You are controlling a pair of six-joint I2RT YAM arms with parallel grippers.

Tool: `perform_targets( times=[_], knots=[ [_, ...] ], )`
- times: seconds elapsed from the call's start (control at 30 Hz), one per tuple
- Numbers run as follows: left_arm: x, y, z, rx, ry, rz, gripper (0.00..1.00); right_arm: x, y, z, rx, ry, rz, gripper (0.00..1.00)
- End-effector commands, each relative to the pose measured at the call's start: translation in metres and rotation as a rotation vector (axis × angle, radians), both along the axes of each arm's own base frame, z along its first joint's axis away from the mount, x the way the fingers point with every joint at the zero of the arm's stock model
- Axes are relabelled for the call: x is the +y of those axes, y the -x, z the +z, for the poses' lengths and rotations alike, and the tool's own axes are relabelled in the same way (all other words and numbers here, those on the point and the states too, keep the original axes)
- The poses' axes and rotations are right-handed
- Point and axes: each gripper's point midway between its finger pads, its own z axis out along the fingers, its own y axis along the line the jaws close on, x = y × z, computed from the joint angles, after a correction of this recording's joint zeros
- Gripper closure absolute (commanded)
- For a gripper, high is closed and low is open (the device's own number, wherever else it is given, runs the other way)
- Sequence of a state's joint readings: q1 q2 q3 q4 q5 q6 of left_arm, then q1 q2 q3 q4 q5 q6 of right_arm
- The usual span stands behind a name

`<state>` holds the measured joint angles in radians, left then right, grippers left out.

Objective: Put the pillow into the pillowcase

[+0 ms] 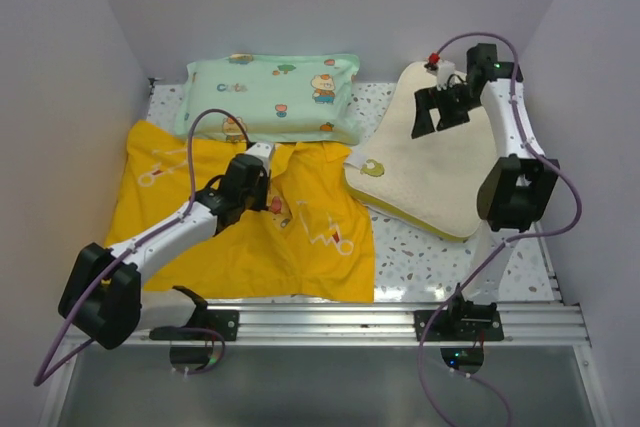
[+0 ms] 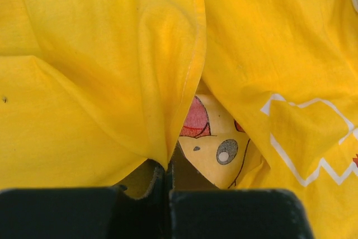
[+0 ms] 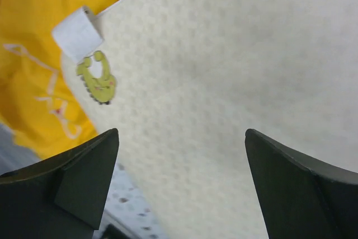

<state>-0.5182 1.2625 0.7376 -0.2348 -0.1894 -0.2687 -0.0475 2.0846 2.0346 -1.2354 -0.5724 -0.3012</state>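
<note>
My right gripper comes down onto the top of the pillow's far half (image 1: 439, 140) (image 3: 187, 110) below it next and closes, as its open fingers are still empty above that cloth.
The bright yellow pillowcase (image 1: 240, 217) lies spread on the left of the table, white line marks facing up. My left gripper (image 1: 262, 159) is at its middle, shut on a fold of the yellow cloth (image 2: 168, 163). A Pikachu face (image 2: 215, 146) shows inside a gap beyond the fingers. On the right lies the cream-white pillow (image 1: 430, 167), its small green patch (image 1: 373, 169) at the corner nearest the pillowcase. My right gripper (image 1: 440, 115) hovers open over the pillow's far part. In the right wrist view the textured pillow (image 3: 224, 71) fills the space between the wide-apart fingers (image 3: 182, 134).
A mint-green cartoon-print pillow (image 1: 270, 97) lies along the back wall, touching the pillowcase's far edge. Grey walls close in on the left, back and right. Speckled tabletop (image 1: 420, 262) shows in front of the pillow, and a metal rail (image 1: 400, 322) runs along the near edge.
</note>
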Motion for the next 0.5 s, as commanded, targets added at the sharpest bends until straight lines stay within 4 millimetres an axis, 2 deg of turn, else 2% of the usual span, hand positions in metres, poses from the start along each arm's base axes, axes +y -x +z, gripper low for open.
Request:
perform_targets(
  times=[0.0,0.1,0.17,0.2,0.23,0.27,0.3,0.43,0.47],
  knots=[
    [-0.010,-0.011,0.016,-0.037,0.031,-0.025,1.00,-0.064,-0.047,0.051,-0.445,0.356,0.144,0.01],
    [-0.011,-0.012,0.016,-0.037,0.034,-0.028,1.00,-0.090,-0.067,0.036,-0.529,0.544,0.279,0.01],
    [-0.012,-0.012,0.018,-0.039,0.036,-0.031,1.00,-0.096,-0.080,0.015,-0.473,0.564,0.297,0.01],
    [-0.012,-0.012,0.017,-0.036,0.034,-0.032,1.00,-0.096,-0.083,0.009,-0.448,0.550,0.284,0.01],
    [-0.012,-0.011,0.016,-0.036,0.034,-0.035,1.00,-0.095,-0.089,-0.008,-0.399,0.530,0.278,0.01],
    [-0.012,-0.011,0.017,-0.036,0.035,-0.034,1.00,-0.093,-0.091,-0.016,-0.374,0.507,0.272,0.01],
    [-0.012,-0.011,0.016,-0.035,0.032,-0.036,1.00,-0.083,-0.088,-0.024,-0.344,0.447,0.272,0.01],
    [-0.009,-0.012,0.017,-0.042,0.026,-0.026,1.00,-0.076,-0.080,-0.086,-0.237,0.405,0.285,0.01],
    [-0.009,-0.012,0.018,-0.042,0.026,-0.026,1.00,-0.078,-0.075,-0.110,-0.186,0.420,0.303,0.02]
  ],
)
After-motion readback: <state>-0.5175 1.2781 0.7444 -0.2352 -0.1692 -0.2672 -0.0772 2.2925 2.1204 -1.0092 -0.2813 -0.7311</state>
